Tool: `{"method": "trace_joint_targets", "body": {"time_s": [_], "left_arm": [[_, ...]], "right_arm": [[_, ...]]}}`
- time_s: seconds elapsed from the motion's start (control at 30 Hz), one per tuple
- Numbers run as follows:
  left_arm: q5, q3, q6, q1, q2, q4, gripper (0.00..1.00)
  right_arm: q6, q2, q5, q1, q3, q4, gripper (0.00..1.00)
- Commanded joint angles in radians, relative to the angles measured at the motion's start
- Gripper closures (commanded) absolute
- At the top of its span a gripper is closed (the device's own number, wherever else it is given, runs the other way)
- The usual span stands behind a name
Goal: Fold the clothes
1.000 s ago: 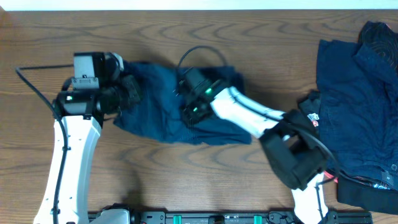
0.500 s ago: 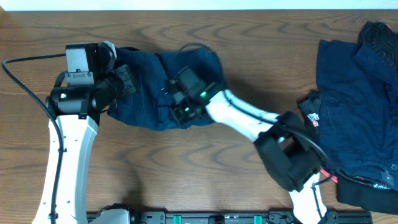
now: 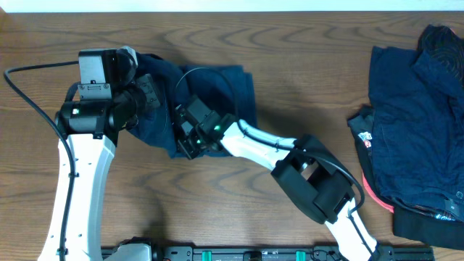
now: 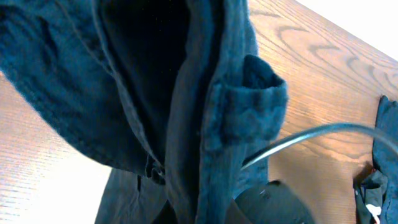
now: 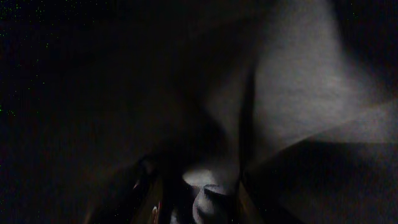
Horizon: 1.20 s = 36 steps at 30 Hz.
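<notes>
Next, my left gripper shifts to the right in the overhead view, over the flat part of the shorts point(image 3: 226, 81), then releases the held edge.
The navy shorts point(image 3: 226, 81) lie bunched at the back left of the table, held up by the left gripper. My left gripper point(image 3: 151, 98) is shut on their left edge. My right gripper point(image 3: 183, 138) is shut on the cloth's front edge, close beside the left one. In the left wrist view the shorts point(image 4: 186, 93) hang in folds down into the jaws point(image 4: 200, 214), with a pocket flap showing. The right wrist view is dark, with cloth point(image 5: 298, 81) covering it and a fold pinched in the jaws point(image 5: 199, 193).
A pile of other navy clothes point(image 3: 417, 109) lies at the right edge, with a dark item showing red trim point(image 3: 366, 138) at its left side. The right arm's cable point(image 4: 311, 134) arcs over the wooden table point(image 3: 304, 51).
Both grippers have moved left with the shorts. The right gripper has swung toward the left one, and the cloth has gathered into a narrower bundle.
</notes>
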Motion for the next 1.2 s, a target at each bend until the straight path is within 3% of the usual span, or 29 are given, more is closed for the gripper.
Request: {"method": "trace_joint_targets", "body": {"time_s": [0.0,0.43,0.73,1.17], "left_arm": [[-0.002,0.018,-0.012,-0.006,-0.003,0.008,0.94],[-0.002,-0.003,-0.012,-0.028,0.072,0.031,0.94],[-0.003,-0.003,-0.013,-0.149,0.197,0.184,0.94],[-0.006,-0.003,-0.013,-0.291,0.295,0.232,0.94]], "right_arm": [[0.013,0.013,-0.012,0.024,0.000,-0.018,0.62],[-0.040,-0.233,0.179,-0.219,0.000,-0.318,0.59],[-0.089,-0.129,0.244,-0.393,-0.019,-0.516,0.61],[-0.087,-0.030,0.200,-0.373,-0.035,-0.539,0.63]]}}
